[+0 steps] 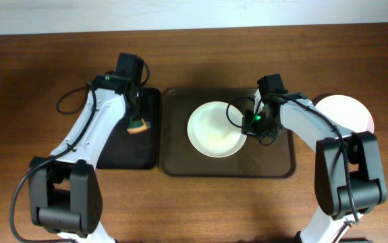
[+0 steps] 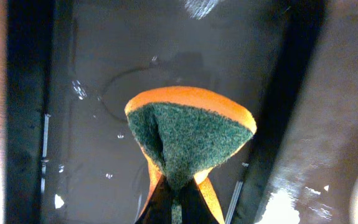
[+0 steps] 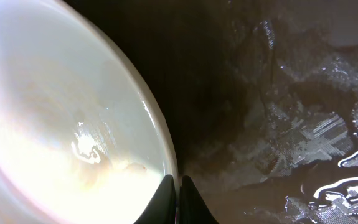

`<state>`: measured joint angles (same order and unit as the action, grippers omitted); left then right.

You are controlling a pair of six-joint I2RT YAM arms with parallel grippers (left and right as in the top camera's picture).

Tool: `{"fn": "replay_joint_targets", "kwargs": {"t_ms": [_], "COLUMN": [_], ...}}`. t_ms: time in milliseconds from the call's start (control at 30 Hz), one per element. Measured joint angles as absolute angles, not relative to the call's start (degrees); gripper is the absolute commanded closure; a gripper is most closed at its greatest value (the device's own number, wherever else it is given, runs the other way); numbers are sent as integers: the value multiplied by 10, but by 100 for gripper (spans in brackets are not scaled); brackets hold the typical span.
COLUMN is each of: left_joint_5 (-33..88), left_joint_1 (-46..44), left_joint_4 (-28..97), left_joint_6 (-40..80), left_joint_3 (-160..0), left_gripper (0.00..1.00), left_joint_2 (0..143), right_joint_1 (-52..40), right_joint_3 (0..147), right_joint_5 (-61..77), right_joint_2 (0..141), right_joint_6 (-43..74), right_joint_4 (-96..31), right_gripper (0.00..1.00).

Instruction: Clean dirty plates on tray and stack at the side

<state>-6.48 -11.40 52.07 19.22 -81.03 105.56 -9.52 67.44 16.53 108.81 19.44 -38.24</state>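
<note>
My left gripper will lower the sponge (image 2: 188, 134) to the wet bottom of the tray next, as the sponge still hangs above the black tray (image 1: 123, 155).
One white plate (image 1: 215, 128) lies on the dark brown tray (image 1: 180, 165), left of its middle. My right gripper (image 1: 251, 121) is shut on the plate's right rim. In the right wrist view the rim runs between the two black fingertips (image 3: 166, 193), and the plate (image 3: 60, 124) looks wet, with a faint pale smear. Another white plate (image 1: 345, 111) rests on the bare wood at the far right, partly behind my right arm. My left gripper (image 1: 137, 120) hangs over the black tray (image 1: 123, 155), shut on a folded orange and green sponge (image 2: 188, 134).
The narrow black tray (image 2: 104, 62) sits directly left of the brown tray and carries water drops. The brown tray's floor (image 3: 278, 93) is wet and streaked to the right of the held plate. Brown wood tabletop surrounds both trays.
</note>
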Motion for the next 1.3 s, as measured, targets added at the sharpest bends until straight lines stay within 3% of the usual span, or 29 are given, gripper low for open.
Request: {"fn": "replay_joint_targets", "kwargs": {"t_ms": [267, 533, 567, 600, 633, 667, 700, 833, 900, 1067, 1167, 1300], "left_joint_5": [-64, -49, -49, -49, -49, -49, -49, -49, -49, -45, -36, -33], "left_joint_1": [-110, -110, -110, -110, -110, -110, -110, -110, -110, -110, -110, -110], "left_joint_4": [389, 295, 286, 281, 278, 277, 276, 280, 281, 296, 311, 319], "left_joint_6": [185, 137, 134, 132, 131, 128, 124, 126, 126, 125, 123, 121], "left_joint_3": [-704, -636, -630, -627, -625, -624, -623, -617, -616, -616, -616, -616], "left_gripper": [100, 98, 93, 78, 54, 41, 34, 30, 30, 55, 98, 100], "left_joint_2": [1055, 1055, 1055, 1055, 1055, 1055, 1055, 1055, 1055, 1055, 1055, 1055], "right_joint_1": [-95, -95, -95, -95, -95, -95, -95, -95, -95, -104, -130, -165], "right_joint_3": [674, 674, 674, 674, 674, 674, 674, 674, 674, 674, 674, 674], "right_joint_5": [154, 30, 8, -14, -40, -70, -94, -168, -192, -251, -295, -341], "right_joint_2": [1079, 929, 910, 895, 878, 862, 850, 812, 800, 789, 789, 789], "right_joint_6": [163, 120, 109, 100, 89, 82, 74, 49, 36, -6, -28, -39], "right_joint_4": [-397, -414, -416, -417, -418, -420, -420, -420, -420, -420, -416, -405], "right_gripper": [96, 96, 96, 96, 96, 96, 96, 96, 96, 96, 96, 96]}}
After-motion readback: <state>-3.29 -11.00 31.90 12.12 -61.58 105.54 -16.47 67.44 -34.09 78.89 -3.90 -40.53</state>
